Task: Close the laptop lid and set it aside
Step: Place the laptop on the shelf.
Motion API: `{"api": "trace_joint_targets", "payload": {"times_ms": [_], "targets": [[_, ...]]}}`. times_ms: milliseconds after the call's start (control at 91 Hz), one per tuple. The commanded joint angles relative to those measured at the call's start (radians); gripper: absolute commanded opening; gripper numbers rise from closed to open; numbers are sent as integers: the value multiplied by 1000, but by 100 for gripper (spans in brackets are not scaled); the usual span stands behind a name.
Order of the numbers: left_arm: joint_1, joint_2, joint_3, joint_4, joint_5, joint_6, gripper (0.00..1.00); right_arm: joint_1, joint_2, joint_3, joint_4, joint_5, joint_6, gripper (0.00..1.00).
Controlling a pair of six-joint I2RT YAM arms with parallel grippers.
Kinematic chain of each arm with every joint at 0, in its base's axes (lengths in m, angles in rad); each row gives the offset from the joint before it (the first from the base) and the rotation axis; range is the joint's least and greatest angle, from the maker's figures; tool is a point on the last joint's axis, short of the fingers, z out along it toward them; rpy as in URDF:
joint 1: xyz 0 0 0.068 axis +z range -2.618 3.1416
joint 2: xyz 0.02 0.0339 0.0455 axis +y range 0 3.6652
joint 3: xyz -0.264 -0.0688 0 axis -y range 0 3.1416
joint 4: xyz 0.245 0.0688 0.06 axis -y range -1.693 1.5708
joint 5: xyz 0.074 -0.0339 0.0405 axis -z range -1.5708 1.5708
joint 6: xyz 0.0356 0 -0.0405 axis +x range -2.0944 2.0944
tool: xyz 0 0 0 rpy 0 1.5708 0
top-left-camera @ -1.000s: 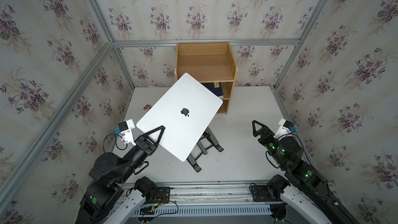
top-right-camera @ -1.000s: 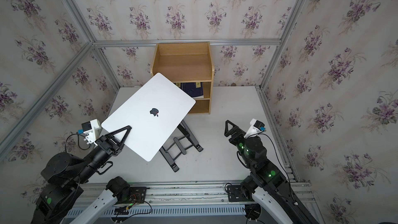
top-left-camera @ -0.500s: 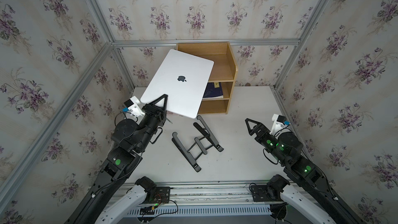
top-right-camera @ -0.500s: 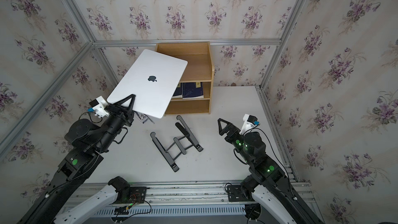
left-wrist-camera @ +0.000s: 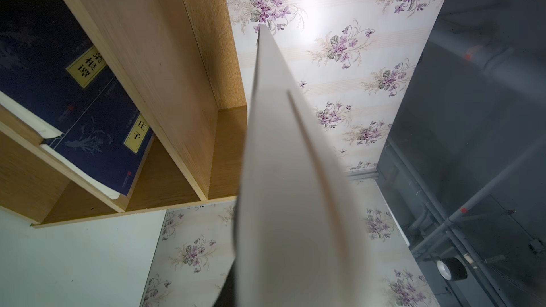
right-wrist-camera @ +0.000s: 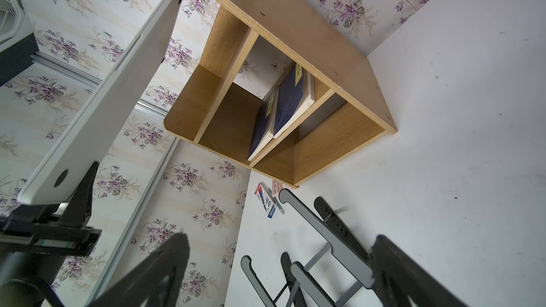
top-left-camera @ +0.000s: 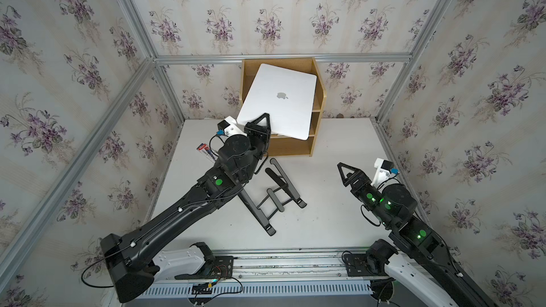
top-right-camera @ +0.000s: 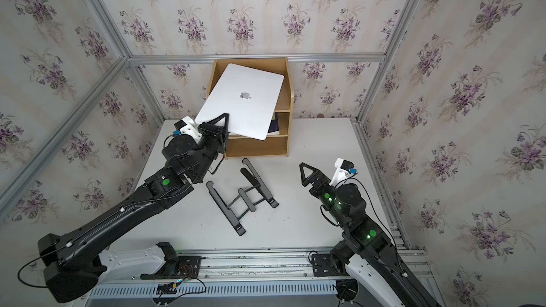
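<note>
Next, the left gripper carries the skewed laptop outward and down, turns it square and releases it on the shelf's upper board, outward and below the gripper.
The silver-white laptop hangs tilted in the air in front of the wooden shelf's upper part. The laptop lid faces up with its dark apple logo and lies shut on the base. My left gripper is shut on the laptop's near left corner, one black finger on top of the lid. In the left wrist view the laptop runs away edge-on and hides the fingers. My right gripper stands open and empty over the right of the table, to the right of the stand, apart from the laptop.
A wooden shelf stands at the back wall with dark blue books on its middle board. A black folding stand lies mid-table. A small red-and-blue pack lies at the left. Wallpapered walls with aluminium rails enclose the table.
My left arm has carried the shut laptop from above the stand up and back to the shelf. My right gripper has edged toward the table's middle.
</note>
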Motion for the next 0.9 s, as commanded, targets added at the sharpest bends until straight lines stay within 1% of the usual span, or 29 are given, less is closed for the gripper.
{"api": "trace_joint_targets", "payload": {"times_ms": [0, 99, 220, 352, 461, 549, 648, 681, 791, 890], "targets": [[-5, 57, 22, 311, -104, 11, 0, 0, -13, -7, 24, -11, 8, 100], [-6, 104, 38, 318, -132, -22, 0, -1, -32, -16, 14, -16, 9, 100], [-5, 142, 46, 274, -173, -113, 0, 0, -50, -33, 16, -20, 24, 100], [-5, 159, 52, 264, -221, -122, 0, 0, -49, -49, 31, -44, 32, 100], [-4, 175, 60, 197, -230, -178, 0, 0, -39, -63, 43, -52, 38, 100], [-3, 183, 62, 160, -228, -200, 0, 0, -25, -68, 62, -62, 37, 100], [-2, 184, 89, 77, -234, -240, 0, 0, -8, -69, 75, -75, 36, 100], [-2, 214, 98, 58, -235, -247, 0, 0, -2, -68, 76, -77, 34, 100], [5, 239, 112, 31, -228, -263, 0, -1, 6, -64, 75, -79, 22, 100], [13, 246, 110, -2, -227, -301, 0, 0, 11, -67, 81, -70, 17, 100]]}}
